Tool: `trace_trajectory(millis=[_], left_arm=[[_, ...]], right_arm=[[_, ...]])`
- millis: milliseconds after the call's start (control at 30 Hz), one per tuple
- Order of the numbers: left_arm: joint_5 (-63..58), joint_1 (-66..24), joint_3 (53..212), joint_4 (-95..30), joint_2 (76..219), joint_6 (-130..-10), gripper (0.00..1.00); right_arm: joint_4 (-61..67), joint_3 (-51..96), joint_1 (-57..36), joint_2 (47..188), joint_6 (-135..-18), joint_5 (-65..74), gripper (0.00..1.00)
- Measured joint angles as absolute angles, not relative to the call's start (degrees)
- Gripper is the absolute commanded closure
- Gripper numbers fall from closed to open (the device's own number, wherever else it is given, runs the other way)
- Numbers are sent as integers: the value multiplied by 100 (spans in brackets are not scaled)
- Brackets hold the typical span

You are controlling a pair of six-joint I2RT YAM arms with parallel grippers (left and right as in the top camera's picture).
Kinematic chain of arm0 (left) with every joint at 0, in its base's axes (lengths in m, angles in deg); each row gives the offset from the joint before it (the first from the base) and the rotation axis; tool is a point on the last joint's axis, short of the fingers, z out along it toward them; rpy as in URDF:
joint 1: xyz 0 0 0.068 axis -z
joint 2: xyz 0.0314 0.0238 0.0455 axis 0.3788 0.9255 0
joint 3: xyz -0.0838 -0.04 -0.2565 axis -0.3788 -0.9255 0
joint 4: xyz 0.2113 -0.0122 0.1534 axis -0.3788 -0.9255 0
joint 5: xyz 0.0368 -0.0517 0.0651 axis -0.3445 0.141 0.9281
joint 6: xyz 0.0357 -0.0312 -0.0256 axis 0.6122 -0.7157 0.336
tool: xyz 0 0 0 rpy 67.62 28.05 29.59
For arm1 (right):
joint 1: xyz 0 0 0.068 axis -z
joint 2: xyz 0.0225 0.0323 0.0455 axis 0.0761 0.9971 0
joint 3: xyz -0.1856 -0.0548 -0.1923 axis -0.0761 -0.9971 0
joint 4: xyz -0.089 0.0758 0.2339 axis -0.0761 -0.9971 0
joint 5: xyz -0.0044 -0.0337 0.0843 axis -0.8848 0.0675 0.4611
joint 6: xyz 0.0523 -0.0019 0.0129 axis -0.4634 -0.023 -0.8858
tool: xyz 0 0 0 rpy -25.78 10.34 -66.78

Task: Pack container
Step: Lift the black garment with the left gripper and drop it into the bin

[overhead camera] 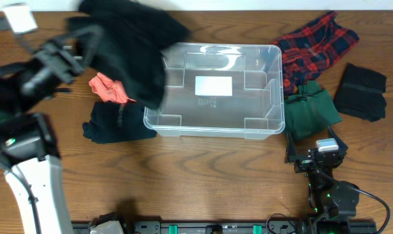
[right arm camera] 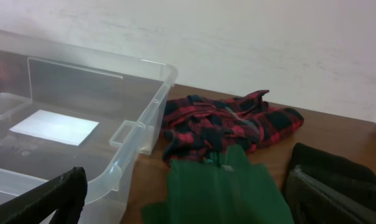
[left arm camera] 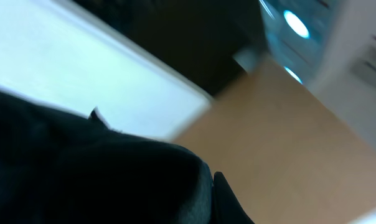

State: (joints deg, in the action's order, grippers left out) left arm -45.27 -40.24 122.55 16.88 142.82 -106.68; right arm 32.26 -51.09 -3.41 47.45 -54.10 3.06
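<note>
The black garment hangs only over the tub's corner, so my left gripper should next move across and down toward the white label (overhead camera: pixel 213 86) and let the garment go inside.
The container (overhead camera: pixel 213 122) is a clear tub with a white label on its base, standing mid-table. My left gripper (overhead camera: pixel 86 42) is raised by the tub's far left corner and shut on a black garment (overhead camera: pixel 135 49), which hangs blurred over that corner. In the left wrist view the black garment (left arm camera: pixel 88 174) fills the lower left against one finger (left arm camera: pixel 228 202). My right gripper (overhead camera: pixel 313 149) stands open near the front right, just short of a green garment (overhead camera: pixel 311 110). In the right wrist view the green garment (right arm camera: pixel 228 186) lies ahead between the fingers (right arm camera: pixel 57 199), with the container (right arm camera: pixel 135 134) to the left.
A red plaid garment (overhead camera: pixel 313 42) lies right of the tub's far end, and another black garment (overhead camera: pixel 360 91) lies at the far right. A coral cloth (overhead camera: pixel 108 90) and a dark garment (overhead camera: pixel 115 123) lie left of the tub. The left arm's white base (overhead camera: pixel 30 182) stands front left.
</note>
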Motion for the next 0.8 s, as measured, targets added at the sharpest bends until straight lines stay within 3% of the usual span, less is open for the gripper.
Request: trace_trajectory(millis=[367,800], left_arm=[[-4972,-1633,12248,2368,15819,-10790,94],[-5278,-876,12248,2676,17475,-10548,94]], right_arm=[[3224,-5109,-341,4745,-5410,306,1],[3226,-5109,-341,4745,-5410,306,1]])
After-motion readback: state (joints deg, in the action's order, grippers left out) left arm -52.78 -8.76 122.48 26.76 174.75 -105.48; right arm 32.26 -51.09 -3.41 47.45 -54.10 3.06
